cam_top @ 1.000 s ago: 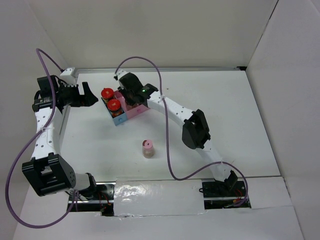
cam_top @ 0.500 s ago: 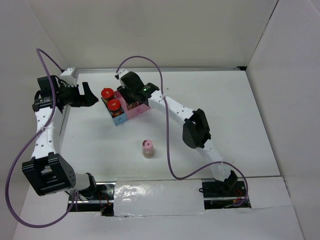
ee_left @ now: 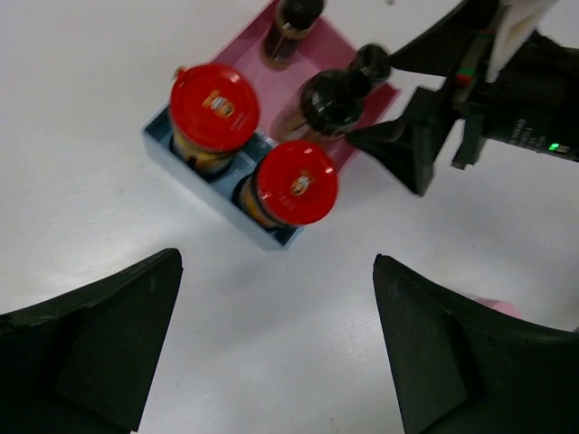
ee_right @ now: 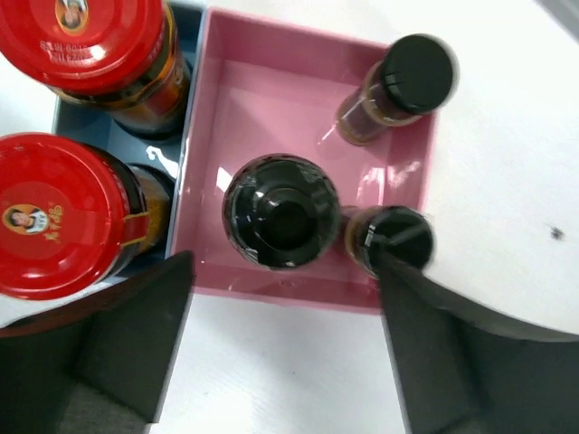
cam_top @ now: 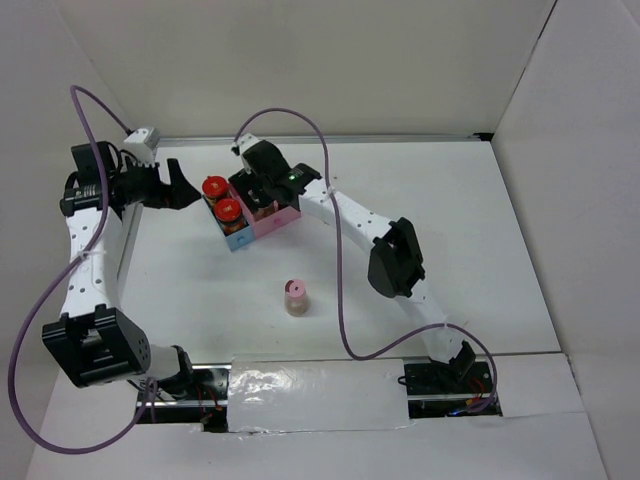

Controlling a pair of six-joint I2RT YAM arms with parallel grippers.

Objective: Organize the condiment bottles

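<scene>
I should move my left gripper back past the red-lidded jars next, then down onto the pink cap (cam_top: 296, 288) (ee_left: 498, 306).
Two red-lidded jars (ee_right: 59, 212) (ee_right: 81, 36) stand in the blue half of the divided tray (ee_right: 298, 45). Three dark black-capped bottles (ee_right: 280, 211) (ee_right: 393, 237) (ee_right: 407, 77) stand in its pink half. My right gripper (ee_right: 285, 262) hovers open just above the near edge of the pink half, holding nothing. From overhead it sits over the tray (cam_top: 285, 222) at the right gripper (cam_top: 258, 192). A pink-capped bottle (cam_top: 296, 297) stands alone on the table nearer the arm bases. My left gripper (cam_top: 185, 190) is open and empty, left of the red-lidded jars (ee_left: 215, 107) (ee_left: 298, 181).
White walls close in the table on the left, back and right. A purple cable (cam_top: 338, 290) loops over the table beside the right arm. Silver tape (cam_top: 310, 385) runs along the near edge between the arm bases.
My right gripper has gone from shut to open, letting go of a black-capped bottle in the pink half. The left arm has shifted slightly back.
</scene>
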